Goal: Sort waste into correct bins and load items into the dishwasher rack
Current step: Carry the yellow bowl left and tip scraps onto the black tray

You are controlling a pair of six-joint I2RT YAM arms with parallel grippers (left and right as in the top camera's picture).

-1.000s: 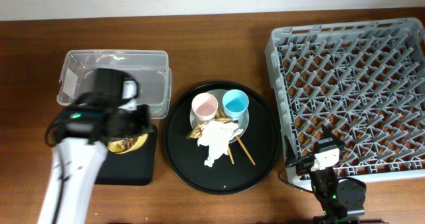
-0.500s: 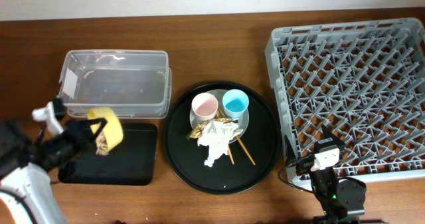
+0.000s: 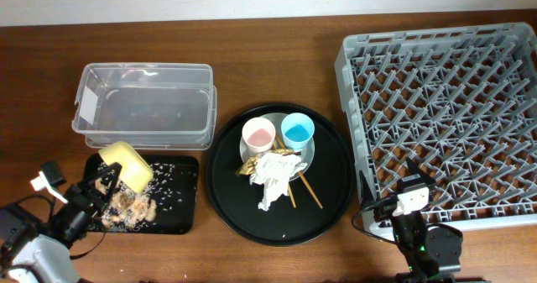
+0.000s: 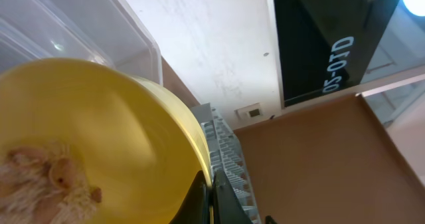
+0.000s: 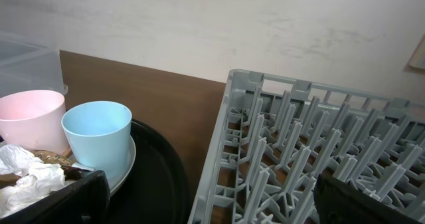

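I need to swing my left gripper over the round black tray [image 3: 331,207], righting the tipped bowl, and lower it to release beside the napkin, where the tray lies bare.
My left gripper [image 3: 102,187] is shut on the rim of the yellow bowl [image 3: 127,165] and holds it tipped over the shallow black tray [image 3: 180,220]. Beige-brown food scraps [image 3: 127,206] and rice crumbs lie on that tray. In the left wrist view the fingers [image 4: 211,199] pinch the bowl's rim [image 4: 99,131], and some scraps [image 4: 46,181] cling inside. The pink cup [image 3: 258,134], blue cup [image 3: 297,130], grey plate [image 3: 309,155], white napkin [image 3: 270,175], brown scrap [image 3: 247,168] and chopsticks [image 3: 307,191] sit on the round black tray [image 3: 331,207]. My right gripper [image 5: 212,207] is open and empty beside the rack [image 3: 445,123].
The clear tub [image 3: 143,107] stands just behind the black tray. The right wrist view shows the pink cup [image 5: 30,117], blue cup [image 5: 96,134], napkin [image 5: 26,177] and the rack's near corner [image 5: 265,117]. The right arm base [image 3: 419,241] is at the front edge.
My left arm has swung down and to the left with the bowl. The bowl has tipped, and food scraps and crumbs now lie on the black tray. The right arm has not moved.
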